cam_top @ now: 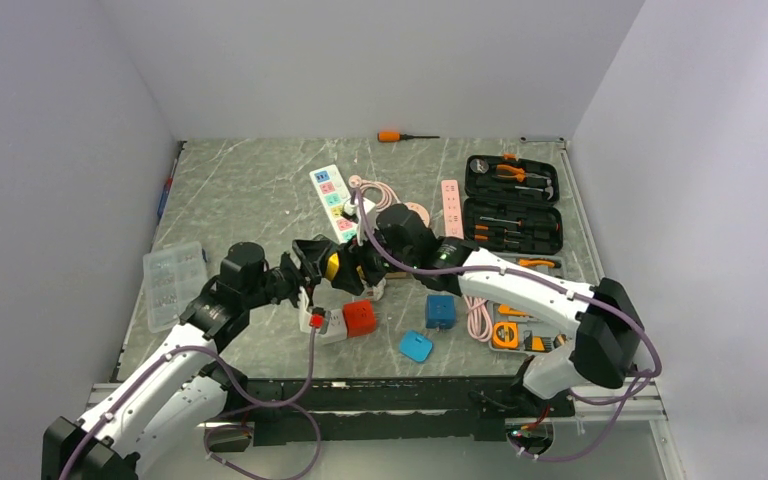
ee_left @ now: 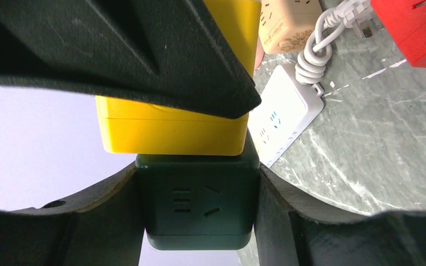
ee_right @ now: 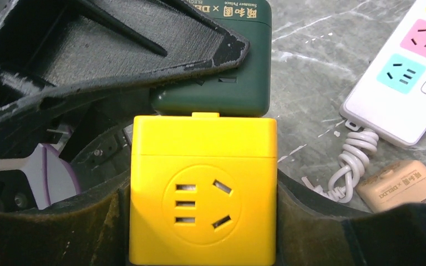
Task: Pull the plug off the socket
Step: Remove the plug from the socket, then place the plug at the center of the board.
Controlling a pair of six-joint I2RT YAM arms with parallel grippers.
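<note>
Next, my left gripper goes to the left in the top view and down to release the green cube [ee_right: 227, 83], as bare tabletop lies below it on that side.
A yellow cube socket [ee_right: 202, 188] and a dark green cube socket [ee_left: 197, 202] are joined face to face and held above the table. My left gripper [ee_left: 197, 208] is shut on the green cube, with a finger on each side. My right gripper [ee_right: 202, 221] is shut on the yellow cube [ee_left: 169, 130]. The green cube [ee_right: 227, 83] sits just beyond the yellow one in the right wrist view. In the top view both grippers meet at mid-table around the yellow cube [cam_top: 332, 265]. The green one is mostly hidden there. No gap shows between the two cubes.
Below lie a white power strip with coloured sockets [cam_top: 328, 200] and a coiled cord [ee_left: 277, 119], a beige cube [ee_right: 405, 185], a red cube [cam_top: 359, 318], a blue cube, and a flat light-blue piece [cam_top: 440, 311]. A pink strip [cam_top: 451, 205], open tool case [cam_top: 512, 205] and clear box [cam_top: 173, 283] flank them.
</note>
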